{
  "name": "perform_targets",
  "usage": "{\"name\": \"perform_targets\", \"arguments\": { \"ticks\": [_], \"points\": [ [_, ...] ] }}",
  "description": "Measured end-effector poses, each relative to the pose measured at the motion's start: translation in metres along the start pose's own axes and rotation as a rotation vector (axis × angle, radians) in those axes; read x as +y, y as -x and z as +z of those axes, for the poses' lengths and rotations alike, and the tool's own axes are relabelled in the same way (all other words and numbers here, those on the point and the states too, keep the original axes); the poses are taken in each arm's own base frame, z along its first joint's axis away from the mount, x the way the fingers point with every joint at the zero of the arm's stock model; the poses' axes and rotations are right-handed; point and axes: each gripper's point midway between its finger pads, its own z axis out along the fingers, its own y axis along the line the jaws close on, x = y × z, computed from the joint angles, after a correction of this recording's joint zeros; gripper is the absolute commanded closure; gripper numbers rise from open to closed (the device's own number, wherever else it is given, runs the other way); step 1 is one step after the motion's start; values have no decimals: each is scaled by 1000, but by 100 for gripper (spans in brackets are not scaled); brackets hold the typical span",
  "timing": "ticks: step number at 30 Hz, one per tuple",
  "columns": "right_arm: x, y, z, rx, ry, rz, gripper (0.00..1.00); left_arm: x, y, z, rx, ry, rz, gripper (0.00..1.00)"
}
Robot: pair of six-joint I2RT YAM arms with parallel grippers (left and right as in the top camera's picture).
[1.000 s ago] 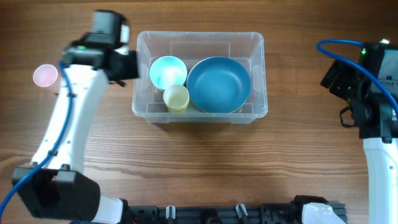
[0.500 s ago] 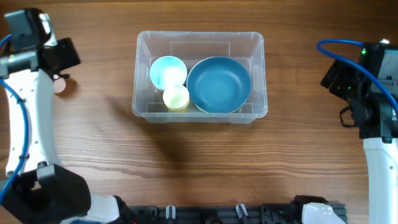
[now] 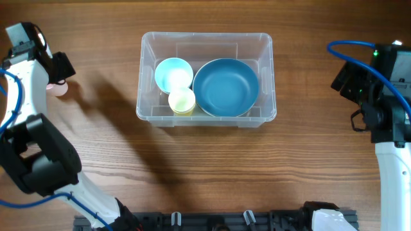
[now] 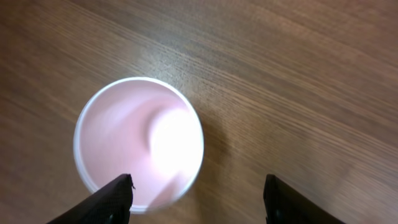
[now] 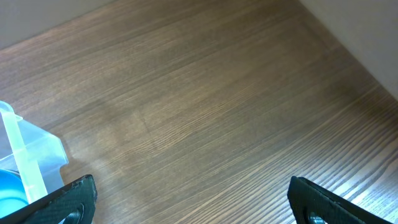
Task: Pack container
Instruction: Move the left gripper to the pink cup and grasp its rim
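Observation:
The pink cup's rim is already between my left gripper's open fingers on the side facing the container, so I need to lower that gripper over it there.
The clear plastic container sits at the table's middle back. It holds a large blue bowl, a light blue cup and a yellow cup. A pink cup stands upright on the table at the far left, partly hidden under the left arm in the overhead view. My left gripper is open just above the pink cup, its left finger over the cup's rim. My right gripper is open and empty over bare table at the far right; the container's corner shows at its left.
The wooden table top surrounds the container. The right arm stands by the table's right edge. A black rail runs along the front edge.
My left arm has swung from beside the container out to the far left and now hangs over the pink cup. The right arm has not moved.

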Motion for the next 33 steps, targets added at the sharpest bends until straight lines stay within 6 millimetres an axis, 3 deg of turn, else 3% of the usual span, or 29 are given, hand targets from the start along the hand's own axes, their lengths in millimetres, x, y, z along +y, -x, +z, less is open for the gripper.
{"name": "perform_targets", "arguments": {
  "ticks": [5, 8, 10, 14, 17, 22, 27, 33],
  "points": [
    [0, 0, 0, 0, 0, 0, 0, -1, -6, 19, 26, 2, 3, 37],
    [0, 0, 0, 0, 0, 0, 0, -2, -13, 30, 53, 4, 7, 51],
    [0, 0, 0, 0, 0, 0, 0, -2, -16, 34, 64, 5, 15, 53],
    [0, 0, 0, 0, 0, 0, 1, -2, -16, 34, 65, 4, 18, 54],
    [0, 0, 0, 0, 0, 0, 0, -2, -16, 34, 65, 4, 20, 65],
    [0, 0, 0, 0, 0, 0, 0, -2, -16, 34, 65, 4, 22, 68],
    [0, 0, 0, 0, 0, 0, 0, -2, -16, 34, 65, 4, 22, 83],
    [0, 0, 0, 0, 0, 0, 0, -2, -16, 35, 65, 4, 43, 89]
  ]
}}
